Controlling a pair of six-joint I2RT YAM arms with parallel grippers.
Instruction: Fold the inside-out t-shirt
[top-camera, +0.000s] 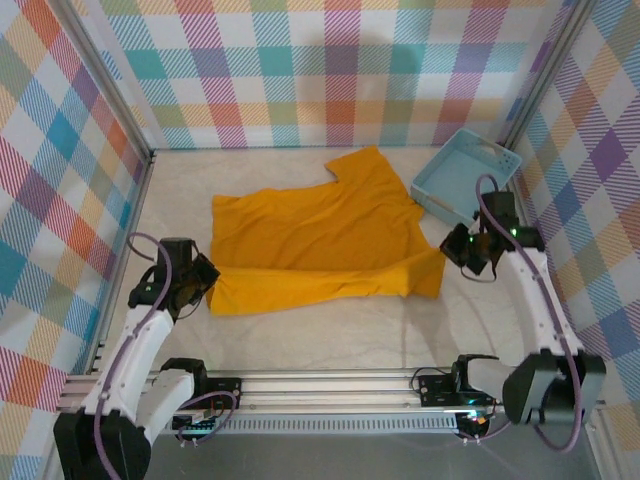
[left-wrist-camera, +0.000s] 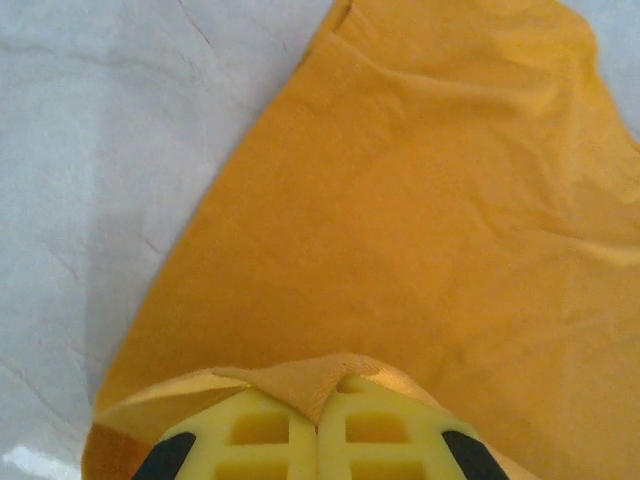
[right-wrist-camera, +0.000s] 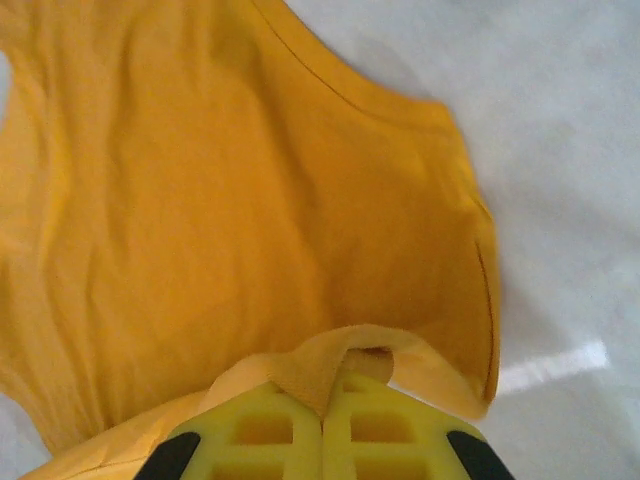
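Note:
My left gripper holds the t-shirt corner raised. I should next ease it outward and down to plain cloth by the t-shirt's side edge (top-camera: 225, 258) (left-wrist-camera: 240, 300) and let go of the corner there.
The mustard-orange t-shirt (top-camera: 320, 235) lies spread across the middle of the table, plain face up, with its near edge doubled over in a band along the front. One sleeve points toward the back. My left gripper (top-camera: 205, 281) is shut on the shirt's near left corner; cloth (left-wrist-camera: 420, 200) is pinched between the yellow fingers (left-wrist-camera: 262, 430). My right gripper (top-camera: 452, 252) is shut on the near right corner, where a fold of the shirt (right-wrist-camera: 200, 200) is caught between its yellow fingers (right-wrist-camera: 385, 432).
A light blue basket (top-camera: 450, 185) stands tilted at the back right, just behind the right arm. Plaid walls close in the white table (top-camera: 330, 335) on three sides. A metal rail (top-camera: 330, 385) runs along the near edge.

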